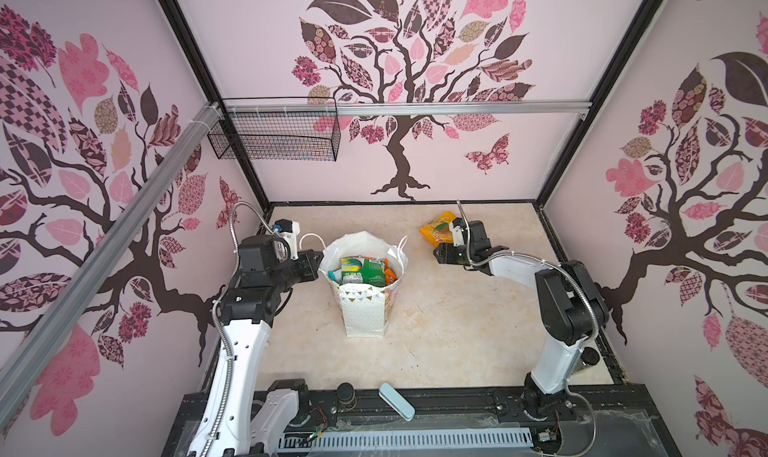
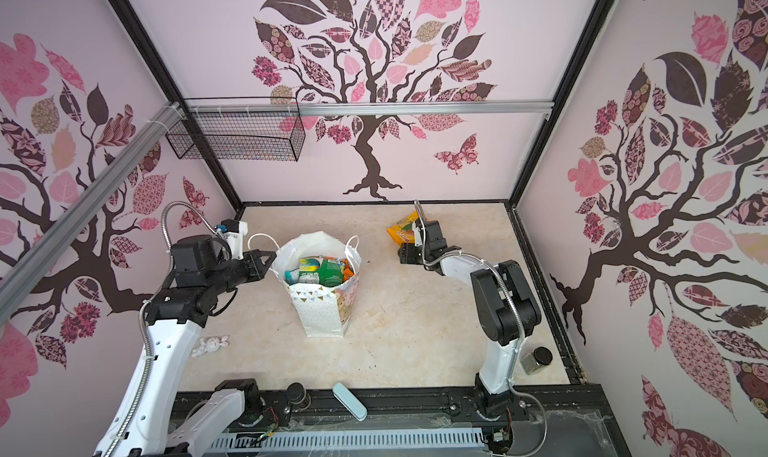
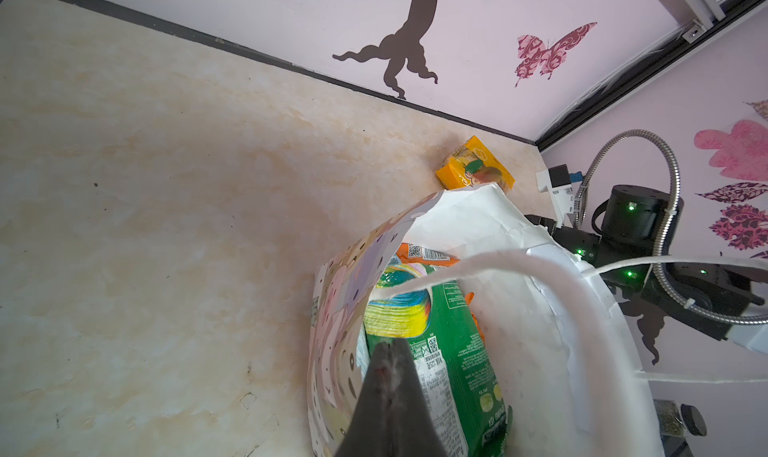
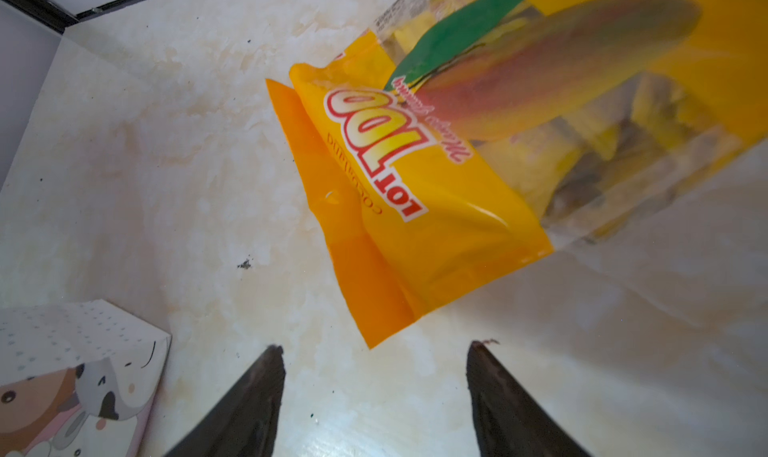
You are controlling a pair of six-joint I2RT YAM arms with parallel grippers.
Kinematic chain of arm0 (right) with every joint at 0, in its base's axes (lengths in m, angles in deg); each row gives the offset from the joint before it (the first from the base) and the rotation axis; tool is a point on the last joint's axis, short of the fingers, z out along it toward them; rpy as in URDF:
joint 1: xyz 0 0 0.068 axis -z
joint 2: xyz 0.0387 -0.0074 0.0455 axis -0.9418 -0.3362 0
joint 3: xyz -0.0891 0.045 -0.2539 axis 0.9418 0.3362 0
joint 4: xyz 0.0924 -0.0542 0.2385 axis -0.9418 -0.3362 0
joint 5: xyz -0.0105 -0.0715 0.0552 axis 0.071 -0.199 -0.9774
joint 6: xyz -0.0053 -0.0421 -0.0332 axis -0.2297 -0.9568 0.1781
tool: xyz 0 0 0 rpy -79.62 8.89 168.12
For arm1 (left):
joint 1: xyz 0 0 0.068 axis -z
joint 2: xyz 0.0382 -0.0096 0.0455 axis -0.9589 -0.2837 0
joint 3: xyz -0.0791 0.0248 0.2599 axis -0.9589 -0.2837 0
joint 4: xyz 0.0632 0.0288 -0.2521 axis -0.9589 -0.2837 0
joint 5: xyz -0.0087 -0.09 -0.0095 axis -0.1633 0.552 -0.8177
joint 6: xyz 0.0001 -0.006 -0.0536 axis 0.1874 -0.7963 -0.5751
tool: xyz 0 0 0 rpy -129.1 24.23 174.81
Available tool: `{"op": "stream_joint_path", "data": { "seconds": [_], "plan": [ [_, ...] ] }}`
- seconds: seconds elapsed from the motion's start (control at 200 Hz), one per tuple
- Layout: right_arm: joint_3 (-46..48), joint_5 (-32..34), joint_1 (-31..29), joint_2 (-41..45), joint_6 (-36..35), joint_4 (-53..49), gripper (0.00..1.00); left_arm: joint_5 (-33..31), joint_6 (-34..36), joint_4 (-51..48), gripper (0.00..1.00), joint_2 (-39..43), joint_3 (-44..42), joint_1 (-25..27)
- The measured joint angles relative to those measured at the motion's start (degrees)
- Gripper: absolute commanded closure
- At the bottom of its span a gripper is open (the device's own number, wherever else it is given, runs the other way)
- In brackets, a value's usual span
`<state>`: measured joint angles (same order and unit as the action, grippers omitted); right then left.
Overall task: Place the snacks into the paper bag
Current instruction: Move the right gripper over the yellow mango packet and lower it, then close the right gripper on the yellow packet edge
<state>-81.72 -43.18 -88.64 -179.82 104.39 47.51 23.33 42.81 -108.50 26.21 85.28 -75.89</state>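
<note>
My right gripper pushes outward next, low over the tabletop, until its fingers straddle the mango packet's near corner (image 1: 435, 242) (image 4: 374, 322), just outward and pointing between them.
The white paper bag (image 1: 361, 313) (image 2: 320, 313) stands upright mid-table with several snacks inside, a green packet (image 1: 372, 270) (image 3: 453, 342) topmost. My left gripper (image 1: 319, 260) (image 3: 388, 351) is shut, its tip at the bag's left rim beside a cord handle; whether paper is pinched does not show. One yellow-orange mango packet (image 1: 436, 228) (image 2: 401, 230) (image 4: 415, 193) lies flat on the table at the back right. My right gripper (image 1: 438, 253) (image 4: 376, 344) stands open low over the table, nothing between its fingers, the packet's near corner just ahead of the tips.
A pale blue oblong case (image 1: 397, 401) lies on the front rail. A small glass jar (image 2: 536, 361) stands behind the right arm's base. A white toy bunny (image 2: 212, 344) lies by the left arm. A black wire basket (image 1: 274, 134) hangs on the back wall.
</note>
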Motion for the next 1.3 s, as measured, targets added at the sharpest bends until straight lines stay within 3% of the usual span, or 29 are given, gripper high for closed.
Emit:
{"op": "stream_joint_path", "data": {
  "seconds": [0.87, 1.03, 1.16, 1.3],
  "plan": [
    [-8.3, 2.7, 0.0, -10.0, 8.2, 3.5, 0.47, 0.2, 0.0, 0.0, 0.96, 0.3, -0.1, 0.0],
    [-9.5, 3.1, 0.0, -11.3, 9.8, 4.4, 0.68, 0.2, 0.0, 0.0, 0.96, 0.3, -0.1, 0.0],
    [-10.6, 3.1, 0.0, -12.5, 11.0, 5.2, 1.0, 0.2, 0.0, 0.0, 0.97, 0.3, -0.1, 0.0],
    [-10.6, 3.0, 0.0, -12.9, 11.6, 6.2, 1.0, 0.1, 0.0, 0.0, 0.97, 0.5, -0.3, 0.0]
  ]
}}
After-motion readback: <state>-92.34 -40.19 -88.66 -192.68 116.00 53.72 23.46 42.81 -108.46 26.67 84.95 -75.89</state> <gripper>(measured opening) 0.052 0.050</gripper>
